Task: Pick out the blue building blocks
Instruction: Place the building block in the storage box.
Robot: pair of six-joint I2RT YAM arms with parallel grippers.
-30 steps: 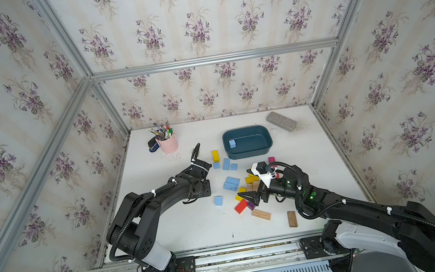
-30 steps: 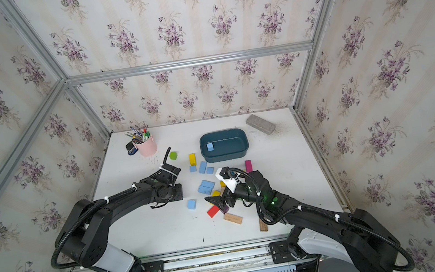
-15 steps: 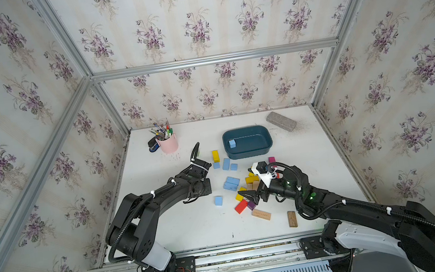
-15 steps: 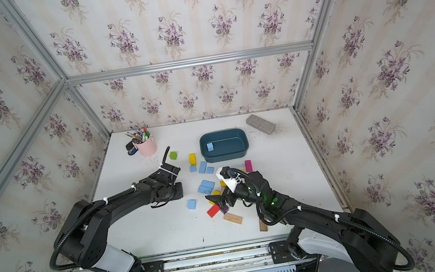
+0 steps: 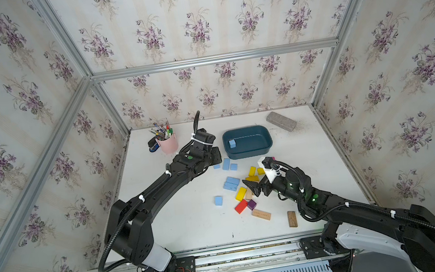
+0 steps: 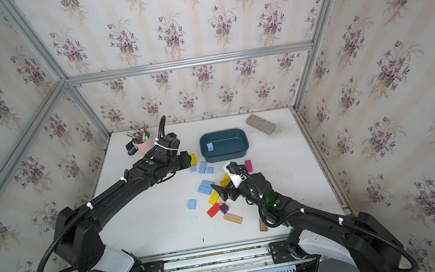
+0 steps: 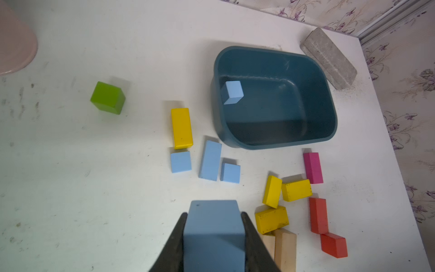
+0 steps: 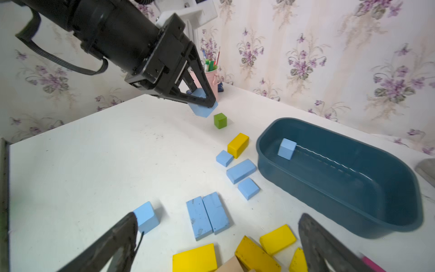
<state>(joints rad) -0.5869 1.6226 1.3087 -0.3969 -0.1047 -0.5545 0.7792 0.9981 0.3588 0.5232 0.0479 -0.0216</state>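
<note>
My left gripper should next move outward and down over the bottom of the tub, and it should let go of the light blue block where a blue cube already rests.
My left gripper is shut on a light blue block and holds it clear of the table, left of the dark teal tub; the right wrist view shows this block in the air. One blue cube lies inside the tub. Three blue blocks lie just in front of the tub, two oblong blue bricks lie side by side, and a lone blue cube sits nearer the front. My right gripper stands open and low over the yellow blocks, holding nothing.
A green cube and a yellow brick lie left of the tub. Yellow, red, purple, magenta and plain wooden blocks cluster around the right gripper. A pink pen cup and a grey block stand at the back.
The left jaws have closed on the blue block, and the left gripper has risen with it and moved back toward the tub. The right arm has moved slightly, back and to the right.
</note>
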